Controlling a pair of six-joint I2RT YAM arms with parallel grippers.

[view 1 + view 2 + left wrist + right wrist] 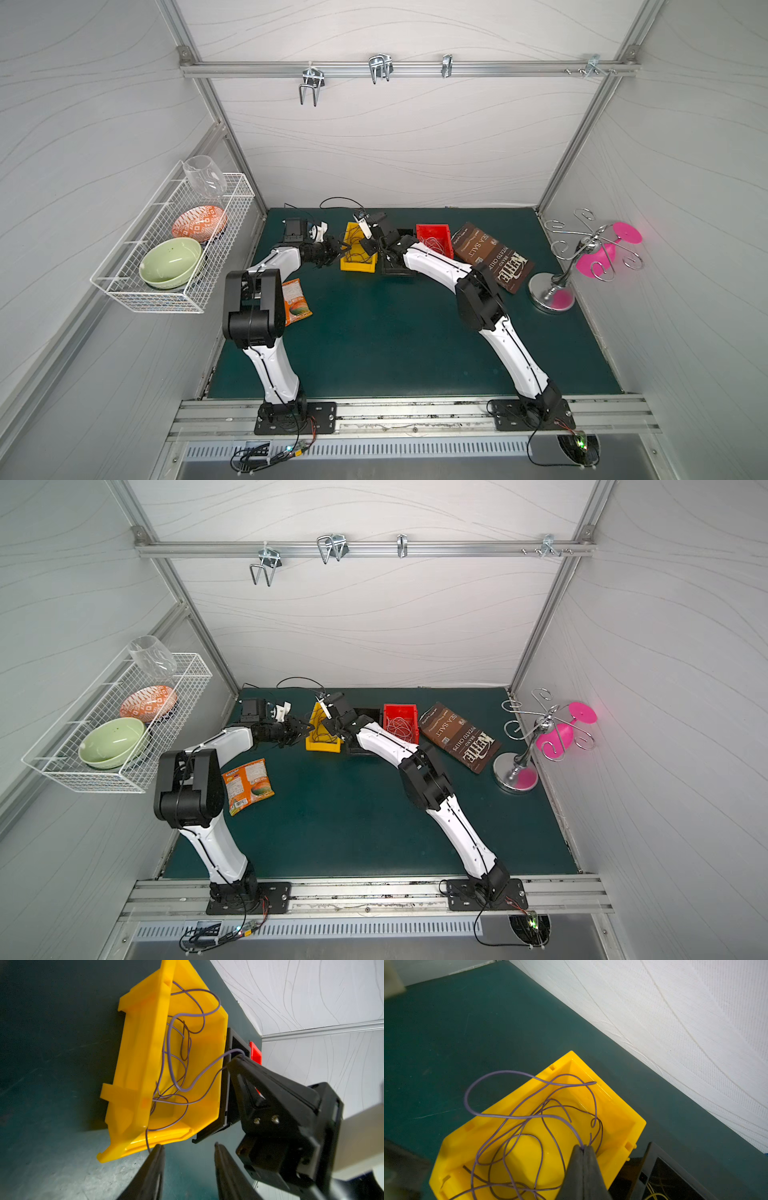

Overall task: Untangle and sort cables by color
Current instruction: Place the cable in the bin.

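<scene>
The open yellow bin lies below my fingertips, so my right gripper needs to lower a little toward the bin's bottom next and release the purple cable over its loops.
Dark purple cables [169, 1047] [508, 1116] lie looped in a yellow bin [358, 266] [322, 746] [135, 1064] [618, 1109] at the back of the mat. My right gripper [583, 1147] [234, 1061] [369, 245] hangs over that bin, shut on a purple strand. My left gripper [188, 1146] [345, 249] [309, 727] stands open at the bin's left side, with nothing between its fingers. One strand's end hangs over the rim beside a fingertip. White cables [432, 245] [399, 727] fill a red bin [434, 228]. Yellow cables [654, 1194] lie in a black bin [654, 1159] between the two.
A brown chip bag [494, 257] lies right of the red bin. An orange snack packet [295, 301] lies by my left arm. A wire basket [124, 291] with bowls hangs on the left wall. A metal stand [552, 291] holds a pink glass [598, 257] at the right.
</scene>
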